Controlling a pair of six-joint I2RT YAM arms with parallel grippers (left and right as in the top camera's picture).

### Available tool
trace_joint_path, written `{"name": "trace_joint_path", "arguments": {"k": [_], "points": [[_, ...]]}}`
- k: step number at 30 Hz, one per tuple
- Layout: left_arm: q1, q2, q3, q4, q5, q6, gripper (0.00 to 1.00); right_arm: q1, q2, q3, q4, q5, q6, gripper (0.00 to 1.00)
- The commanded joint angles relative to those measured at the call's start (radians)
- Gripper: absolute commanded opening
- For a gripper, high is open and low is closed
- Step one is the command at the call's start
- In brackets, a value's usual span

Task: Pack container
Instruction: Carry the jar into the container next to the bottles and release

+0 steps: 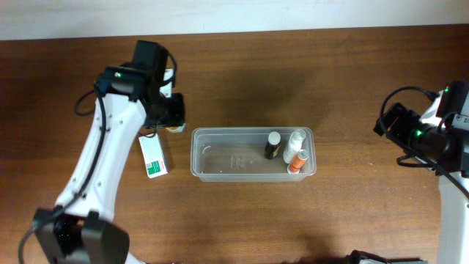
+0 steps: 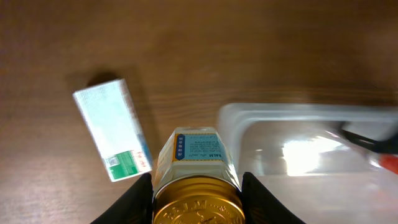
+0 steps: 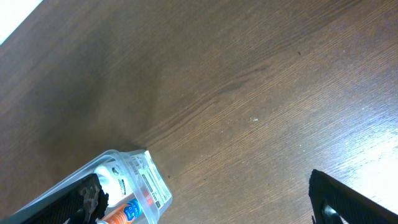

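My left gripper moves to the right in the overhead view next. It then goes down to the bare bottom of the container beside the orange bottle point(image 1: 297, 160), where the jar has room.
The clear plastic container point(image 1: 220, 167) lies mid-table, long side left to right. At its right end stand a dark bottle point(image 1: 273, 145), a white bottle point(image 1: 296, 138) and an orange bottle point(image 1: 297, 160). My left gripper point(image 1: 170, 116) is above the table just left of the container's left end, shut on a jar with a gold lid point(image 2: 196, 186). The container's left end shows in the left wrist view point(image 2: 236, 118). My right gripper point(image 3: 205, 211) is open and empty, far right of the container point(image 3: 146, 180).
A small white-and-green box point(image 1: 153, 156) lies flat on the wooden table left of the container; it also shows in the left wrist view point(image 2: 112, 137). The right arm point(image 1: 429, 136) sits at the table's right edge.
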Motion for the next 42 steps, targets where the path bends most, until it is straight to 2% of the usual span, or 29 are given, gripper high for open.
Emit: {"name": "trace_joint_path", "arguments": {"k": [1, 9, 18, 29, 42], "points": [[-0.114, -0.051, 0.015, 0.003, 0.042, -0.011, 0.27, -0.005, 0.004, 0.009, 0.0, -0.005, 0.005, 0.98], [-0.384, -0.004, -0.001, 0.098, 0.043, -0.076, 0.28, -0.005, 0.004, 0.009, 0.0, -0.005, 0.005, 0.98], [-0.527, 0.161, -0.001, 0.144, 0.043, -0.097, 0.28, -0.005, 0.004, 0.009, 0.0, -0.005, 0.005, 0.98], [-0.59, 0.245, -0.001, 0.193, 0.043, -0.096, 0.27, -0.005, 0.004, 0.009, 0.0, -0.005, 0.005, 0.98], [-0.603, 0.254, -0.002, 0.198, 0.014, -0.097, 0.28, -0.005, 0.004, 0.009, 0.0, -0.005, 0.005, 0.98]]}}
